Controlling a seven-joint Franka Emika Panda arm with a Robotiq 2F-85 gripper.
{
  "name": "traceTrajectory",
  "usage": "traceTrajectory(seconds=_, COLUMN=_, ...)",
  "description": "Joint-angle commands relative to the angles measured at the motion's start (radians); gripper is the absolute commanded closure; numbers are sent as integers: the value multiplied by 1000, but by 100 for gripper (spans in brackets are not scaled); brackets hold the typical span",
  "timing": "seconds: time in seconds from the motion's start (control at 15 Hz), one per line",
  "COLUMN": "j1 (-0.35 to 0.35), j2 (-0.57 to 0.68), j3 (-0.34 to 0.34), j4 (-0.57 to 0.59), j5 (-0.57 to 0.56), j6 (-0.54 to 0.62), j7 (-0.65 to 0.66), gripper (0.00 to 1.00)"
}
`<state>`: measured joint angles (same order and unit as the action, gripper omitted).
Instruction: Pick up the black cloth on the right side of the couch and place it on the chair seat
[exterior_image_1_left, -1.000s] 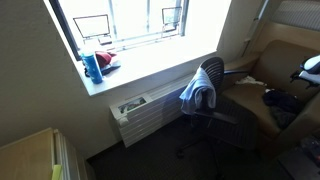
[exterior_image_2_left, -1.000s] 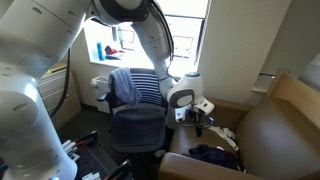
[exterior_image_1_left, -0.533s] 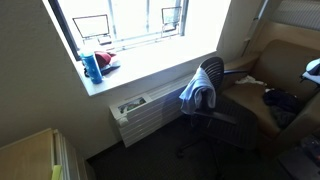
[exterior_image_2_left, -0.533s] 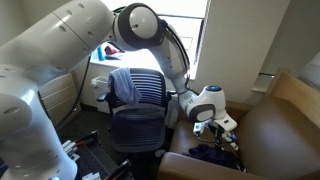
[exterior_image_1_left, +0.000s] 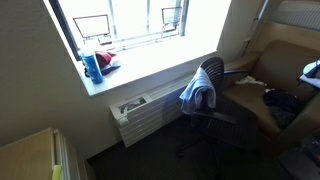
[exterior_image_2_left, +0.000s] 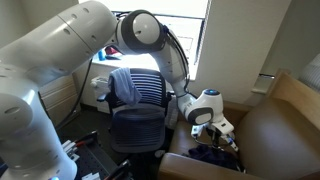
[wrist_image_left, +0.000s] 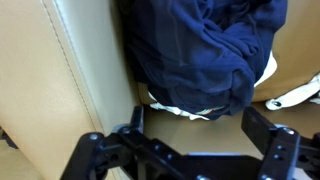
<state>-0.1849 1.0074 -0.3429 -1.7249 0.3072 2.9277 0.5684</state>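
Note:
My gripper will next move down onto the bunched near folds of the black cloth, with its open fingers on both sides of them, because the heap of cloth is below, just beyond the fingers.
The black cloth (wrist_image_left: 200, 45) is a dark navy heap on the tan couch seat (wrist_image_left: 90, 70), and fills the top of the wrist view. It also shows in both exterior views (exterior_image_2_left: 214, 155) (exterior_image_1_left: 281, 100). My gripper (wrist_image_left: 198, 125) is open and empty, its two fingers spread just short of the cloth's near edge. In an exterior view the gripper (exterior_image_2_left: 214, 127) hangs just above the cloth. The chair (exterior_image_2_left: 135, 115) has a striped back and a dark seat (exterior_image_2_left: 137, 128), and stands beside the couch; it shows in the other view too (exterior_image_1_left: 210, 95).
A blue-grey garment (exterior_image_1_left: 198, 95) hangs over the chair back. A white item (wrist_image_left: 185, 108) lies under the cloth and another (wrist_image_left: 296, 95) beside it. The couch armrest (exterior_image_2_left: 290, 100) rises behind. A radiator (exterior_image_1_left: 150, 115) and a window sill with a blue bottle (exterior_image_1_left: 92, 68) stand near the chair.
The arm has shifted a little sideways over the couch, and the gripper has come down close above the dark cloth. The cloth and chair have not moved.

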Motion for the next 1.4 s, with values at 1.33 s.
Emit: traceTrajectory(seconds=1.33, j1=-60, j2=360, j3=24, j4=350, j5=15, j6=-75, j7=134, gripper=0)
